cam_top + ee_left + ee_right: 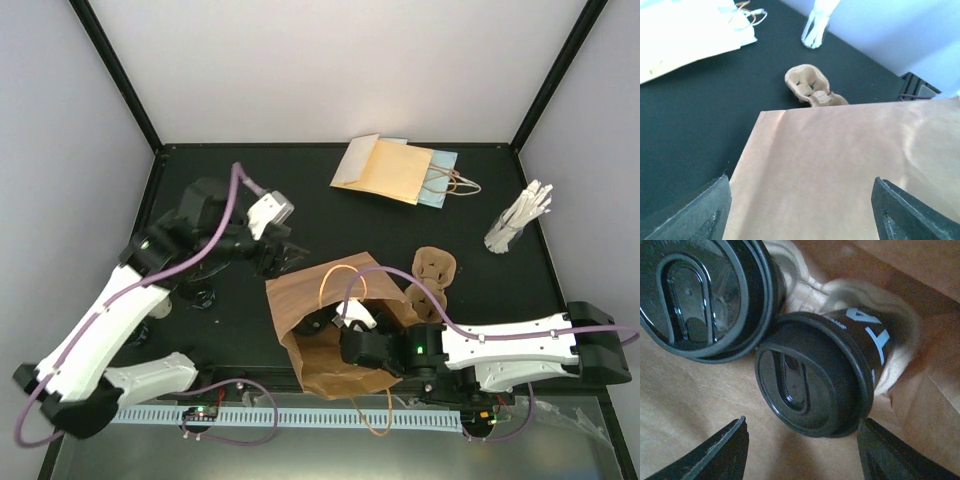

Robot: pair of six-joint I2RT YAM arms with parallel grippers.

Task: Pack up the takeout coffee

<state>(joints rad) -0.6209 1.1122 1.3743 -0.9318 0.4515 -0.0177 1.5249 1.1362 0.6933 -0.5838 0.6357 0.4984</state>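
The robot first needs to pull its open left gripper back toward its base, past the bag's flat side, to get onto the bag's top edge.
Two takeout coffee cups lie on their sides inside a brown paper bag (300,290), both seated in a pulp carrier (805,285). One black-lidded cup (695,290) is at the upper left. The other cup (810,385) has a black sleeve with pale blue lettering. My right gripper (802,430) is inside the bag mouth and stands open. Its right finger (885,455) is at the nearer lid's rim. From above, the right gripper (345,335) sits within the bag opening and the cups are mostly hidden. My left gripper (800,180) hangs open over the bag's flat side (840,160), at the bag's far left corner (272,252).
A second, empty pulp carrier (432,270) lies just right of the bag. Flat paper bags (395,170) rest at the back. A clear glass of white sticks (518,220) stands at the right rear. Black frame posts border the table.
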